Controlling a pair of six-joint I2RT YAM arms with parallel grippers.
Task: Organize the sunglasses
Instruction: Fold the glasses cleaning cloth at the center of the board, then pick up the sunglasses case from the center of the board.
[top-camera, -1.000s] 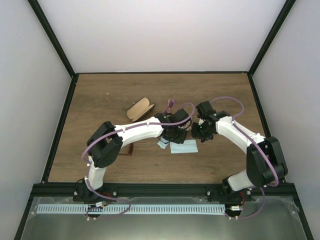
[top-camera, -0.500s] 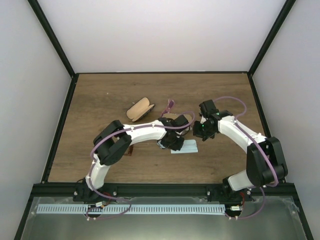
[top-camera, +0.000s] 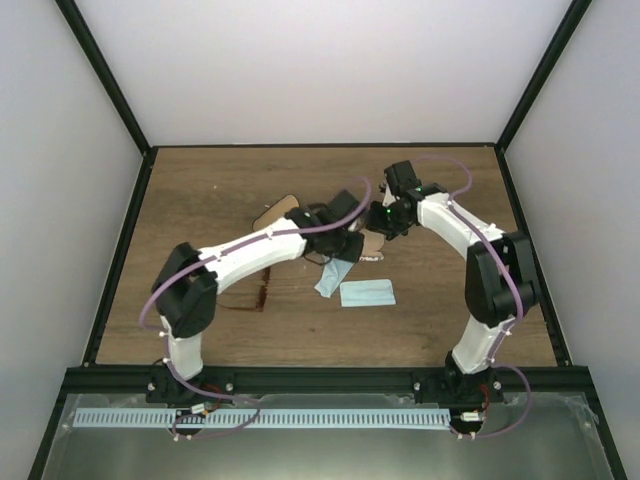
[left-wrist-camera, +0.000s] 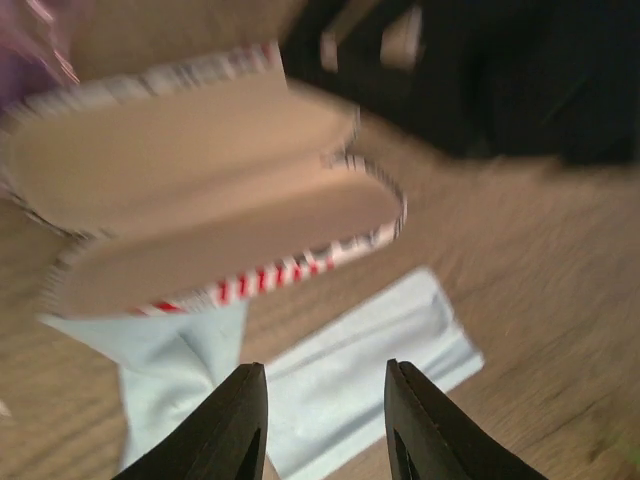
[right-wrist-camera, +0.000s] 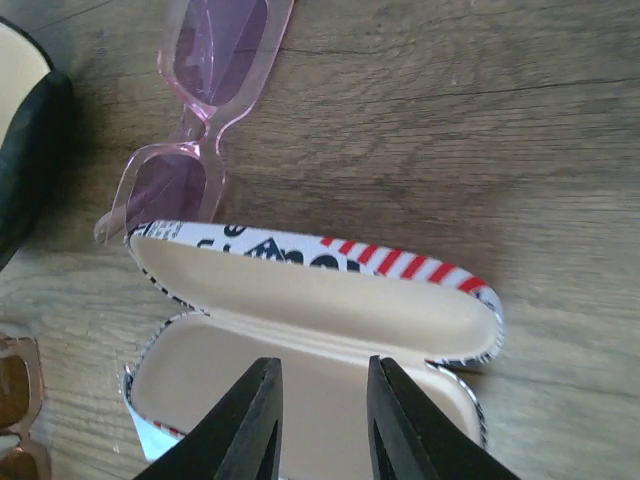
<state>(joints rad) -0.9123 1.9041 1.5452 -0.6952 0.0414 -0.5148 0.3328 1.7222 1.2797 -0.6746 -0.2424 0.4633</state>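
The robot's right gripper needs to move back and down next, tilting onto the striped case's end toward the right (top-camera: 382, 247) (right-wrist-camera: 472, 376) in the wrist view, where empty table borders it.
The sunglasses (top-camera: 262, 297), thin and dark reddish-brown, lie on the table left of centre, beside the left arm's elbow and far from both grippers. An open red-and-white striped case (right-wrist-camera: 310, 320) lies under my right gripper (right-wrist-camera: 322, 410), which is open and empty just above its cream lining. My left gripper (left-wrist-camera: 325, 420) is open and empty above a light blue cloth (left-wrist-camera: 370, 370), with the same open case (left-wrist-camera: 200, 200) just beyond it. In the top view both grippers meet over the case (top-camera: 370, 245) at mid-table.
Pink-framed glasses (right-wrist-camera: 215, 80) lie just beyond the case. Part of a pale-framed pair with amber lenses (right-wrist-camera: 15, 400) shows at the left edge. A tan oval case (top-camera: 275, 212) sits open at back left. Two blue cloths (top-camera: 367, 293) (top-camera: 330, 278) lie near the case.
The left gripper has lifted off the cloths and moved toward the far side, to the striped case. The right gripper has moved left and farther back over the case.
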